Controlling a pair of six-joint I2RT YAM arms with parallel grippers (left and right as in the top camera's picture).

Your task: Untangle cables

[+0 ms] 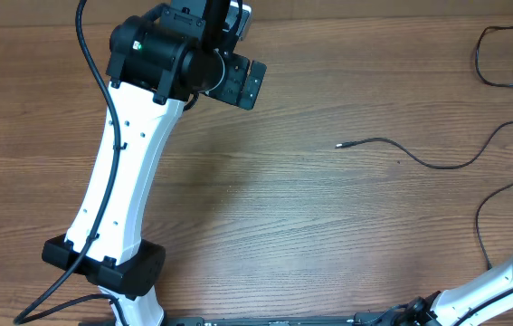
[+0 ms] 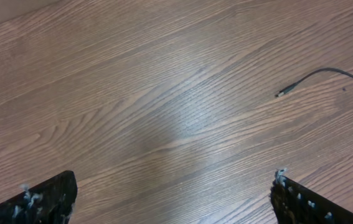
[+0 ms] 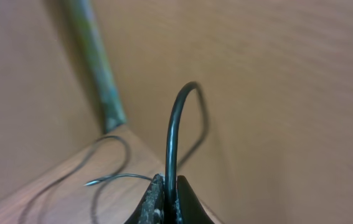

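Note:
I should swing my right gripper out, then across toward the bare wood beside my left gripper (image 1: 279,127), clear of the other cables, and release the black cable.
One thin black cable (image 1: 437,167) lies loose on the wooden table, its plug end (image 1: 339,145) pointing left and its strand looping toward the right edge. A second cable (image 1: 487,63) curls at the far right corner. My left gripper (image 1: 242,81) hovers at the back left, open and empty. In the left wrist view its fingers (image 2: 173,199) are wide apart above bare wood, and the plug end (image 2: 282,93) lies ahead to the right. My right gripper (image 3: 170,196) is shut on a black cable (image 3: 173,124) that arches up from the jaws. Loose strands (image 3: 108,177) lie behind it.
The left arm's white link (image 1: 116,190) crosses the left side of the table. The right arm's base link (image 1: 500,281) sits at the bottom right. In the right wrist view a greenish post (image 3: 95,68) stands at the table's edge.

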